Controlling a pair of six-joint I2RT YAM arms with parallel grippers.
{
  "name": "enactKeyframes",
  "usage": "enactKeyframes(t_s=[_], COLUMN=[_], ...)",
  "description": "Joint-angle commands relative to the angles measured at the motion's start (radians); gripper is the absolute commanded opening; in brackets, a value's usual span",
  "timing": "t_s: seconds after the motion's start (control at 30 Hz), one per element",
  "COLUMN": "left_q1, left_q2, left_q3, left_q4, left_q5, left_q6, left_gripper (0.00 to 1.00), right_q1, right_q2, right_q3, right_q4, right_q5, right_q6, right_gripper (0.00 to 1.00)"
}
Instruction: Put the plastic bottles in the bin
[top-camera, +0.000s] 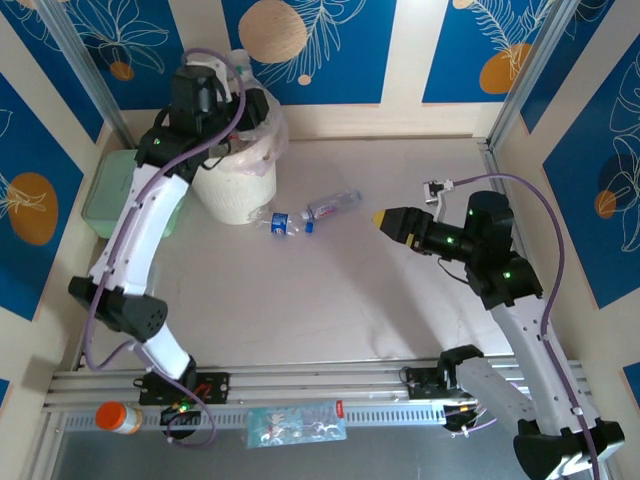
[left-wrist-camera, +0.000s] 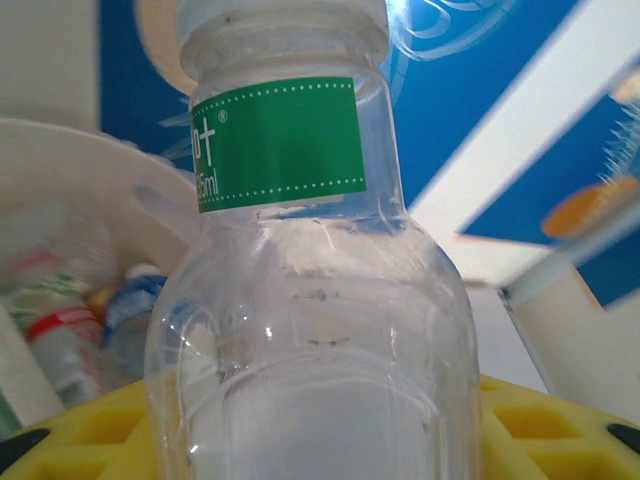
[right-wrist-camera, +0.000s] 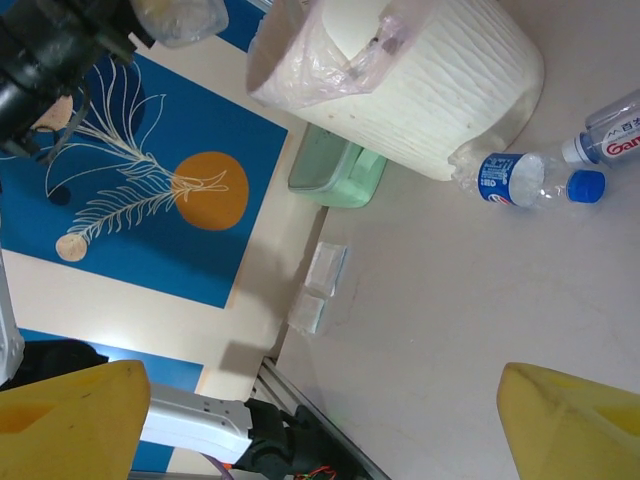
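The clear plastic bottle still hangs above the bin's rim, so my left gripper will next lower into the bin's opening (top-camera: 238, 143) (left-wrist-camera: 80, 285) and release it over the bottles inside.
My left gripper (top-camera: 232, 85) hangs over the bin (top-camera: 240, 190) at the back left. It is shut on a clear plastic bottle with a green label (left-wrist-camera: 300, 300), whose body sits between the yellow fingers (left-wrist-camera: 90, 430). Several bottles (left-wrist-camera: 70, 320) lie inside the bin. Two more plastic bottles lie on the table just right of the bin, one with a blue label and blue cap (top-camera: 285, 222) (right-wrist-camera: 515, 180) and one with a red-and-white label (top-camera: 335, 205) (right-wrist-camera: 612, 135). My right gripper (top-camera: 384, 218) (right-wrist-camera: 320, 430) stands open to their right, with nothing between its fingers.
A pale-green lidded box (top-camera: 110, 195) (right-wrist-camera: 335, 170) sits left of the bin against the wall. Two small flat packets (right-wrist-camera: 322, 285) lie near the left wall. An orange-capped jar (top-camera: 120, 417) and a plastic packet (top-camera: 295, 422) rest by the front rail.
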Motion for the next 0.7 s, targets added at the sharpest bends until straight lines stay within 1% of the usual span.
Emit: enactKeyframes(t_s=[0.0, 0.13, 0.2, 0.3, 0.4, 0.47, 0.53, 0.57, 0.67], left_q1=[0.04, 0.086, 0.107, 0.135, 0.148, 0.149, 0.149, 0.148, 0.141], left_q2=[0.084, 0.174, 0.216, 0.273, 0.326, 0.351, 0.372, 0.383, 0.4], left_q3=[0.116, 0.201, 0.217, 0.225, 0.248, 0.252, 0.252, 0.252, 0.244], left_q4=[-0.073, -0.077, -0.07, -0.051, -0.04, -0.024, -0.001, 0.008, -0.004], left_q5=[-0.089, -0.076, -0.08, -0.054, -0.034, -0.031, 0.003, 0.026, 0.04], left_q6=[-0.068, -0.085, -0.106, -0.148, -0.171, -0.18, -0.193, -0.2, -0.212], left_gripper=[0.04, 0.06, 0.07, 0.06, 0.07, 0.09, 0.09, 0.11, 0.27], right_q1=[0.0, 0.004, 0.005, 0.008, 0.015, 0.02, 0.025, 0.027, 0.025], right_q2=[0.012, 0.031, 0.038, 0.049, 0.062, 0.067, 0.079, 0.089, 0.11], right_q3=[-0.019, -0.018, -0.014, -0.005, 0.002, 0.0, -0.009, -0.012, -0.025], right_q4=[-0.007, -0.009, -0.013, -0.011, -0.014, -0.016, -0.012, -0.014, -0.006], right_q5=[0.0, 0.009, 0.014, 0.016, 0.02, 0.027, 0.035, 0.039, 0.047], right_q6=[0.009, 0.002, 0.001, -0.002, -0.008, -0.014, -0.025, -0.033, -0.037], right_gripper=[0.9, 0.89, 0.89, 0.89, 0.89, 0.89, 0.89, 0.89, 0.89])
